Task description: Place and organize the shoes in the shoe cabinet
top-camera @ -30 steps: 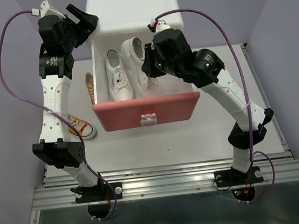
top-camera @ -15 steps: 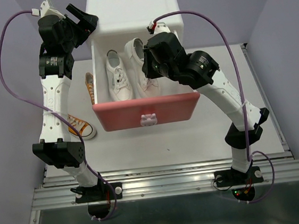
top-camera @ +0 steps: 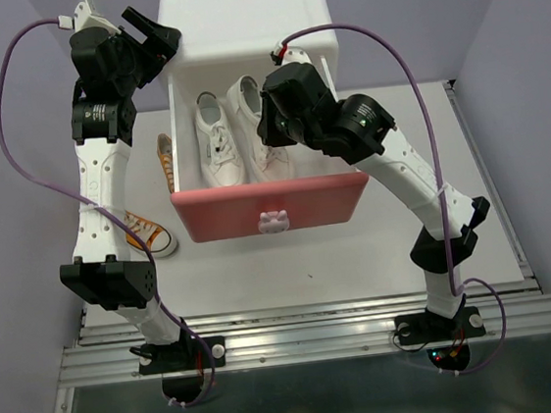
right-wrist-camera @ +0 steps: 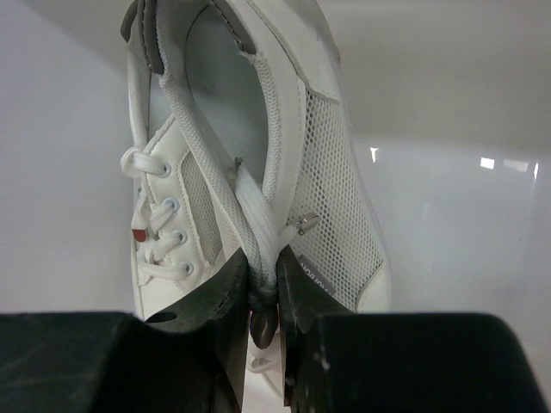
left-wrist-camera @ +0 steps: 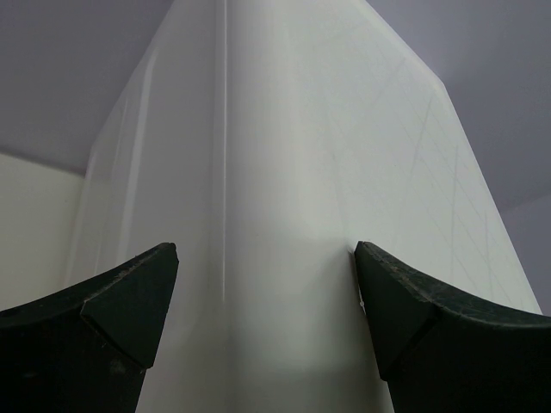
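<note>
I will lower and shift my right gripper toward the first white sneaker, then put the second white one beside it.
The white shoe cabinet [top-camera: 241, 18] stands at the back with its pink drawer [top-camera: 271, 210] pulled out. One white sneaker [top-camera: 217, 139] lies in the drawer's left half. My right gripper [top-camera: 272, 128] is shut on the side wall and lace of the second white sneaker [right-wrist-camera: 258, 146] and holds it in the drawer beside the first. Two orange sneakers lie on the table left of the drawer, one close to it [top-camera: 165, 157] and one nearer [top-camera: 148, 234]. My left gripper [left-wrist-camera: 267, 301] is open, its jaws astride the cabinet's upper left corner [left-wrist-camera: 284, 198].
The lavender walls close in on both sides and behind the cabinet. The white tabletop [top-camera: 311, 262] lies in front of the drawer. A metal rail [top-camera: 309, 336] runs along the near edge by the arm bases.
My right gripper has moved down a little with the white sneaker, lowering it beside the other white sneaker in the drawer. The left arm has not moved.
</note>
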You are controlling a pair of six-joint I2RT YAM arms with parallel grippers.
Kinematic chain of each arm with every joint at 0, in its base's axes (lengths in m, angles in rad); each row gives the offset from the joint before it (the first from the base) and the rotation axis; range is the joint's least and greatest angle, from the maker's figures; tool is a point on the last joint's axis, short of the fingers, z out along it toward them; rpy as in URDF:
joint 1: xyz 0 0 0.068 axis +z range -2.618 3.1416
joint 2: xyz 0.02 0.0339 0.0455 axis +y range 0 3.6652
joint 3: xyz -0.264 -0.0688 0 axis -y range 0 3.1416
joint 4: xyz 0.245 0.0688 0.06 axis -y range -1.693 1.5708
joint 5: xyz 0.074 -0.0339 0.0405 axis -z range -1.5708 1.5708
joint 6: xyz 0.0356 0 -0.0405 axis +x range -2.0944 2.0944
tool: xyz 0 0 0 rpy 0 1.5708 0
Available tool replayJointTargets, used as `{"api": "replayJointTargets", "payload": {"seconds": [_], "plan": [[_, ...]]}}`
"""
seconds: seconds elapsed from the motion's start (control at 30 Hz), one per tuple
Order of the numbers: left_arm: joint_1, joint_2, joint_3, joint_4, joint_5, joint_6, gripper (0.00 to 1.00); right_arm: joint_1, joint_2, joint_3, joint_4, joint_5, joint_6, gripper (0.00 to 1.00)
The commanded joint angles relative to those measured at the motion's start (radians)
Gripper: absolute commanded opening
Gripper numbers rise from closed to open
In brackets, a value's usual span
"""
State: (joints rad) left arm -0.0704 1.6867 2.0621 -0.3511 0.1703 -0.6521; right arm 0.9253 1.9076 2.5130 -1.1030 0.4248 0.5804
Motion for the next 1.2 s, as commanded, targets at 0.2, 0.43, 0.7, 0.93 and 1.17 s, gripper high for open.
{"api": "replayJointTargets", "payload": {"seconds": [0.2, 0.43, 0.7, 0.93, 1.17], "plan": [[0.026, 0.100, -0.072, -0.273, -0.112, 0.109, 0.93, 0.014, 0.019, -0.011, 0.107, 0.066, -0.019, 0.01], [0.027, 0.099, -0.083, -0.269, -0.111, 0.105, 0.93, 0.014, 0.030, -0.034, 0.163, 0.086, -0.036, 0.01], [0.026, 0.099, -0.091, -0.262, -0.114, 0.101, 0.93, 0.014, 0.060, -0.023, 0.184, 0.120, -0.051, 0.01], [0.026, 0.103, -0.091, -0.261, -0.117, 0.095, 0.93, 0.014, 0.080, -0.025, 0.190, 0.163, -0.051, 0.03], [0.026, 0.107, -0.092, -0.258, -0.117, 0.092, 0.93, 0.014, 0.102, -0.029, 0.213, 0.163, -0.063, 0.08]]}}
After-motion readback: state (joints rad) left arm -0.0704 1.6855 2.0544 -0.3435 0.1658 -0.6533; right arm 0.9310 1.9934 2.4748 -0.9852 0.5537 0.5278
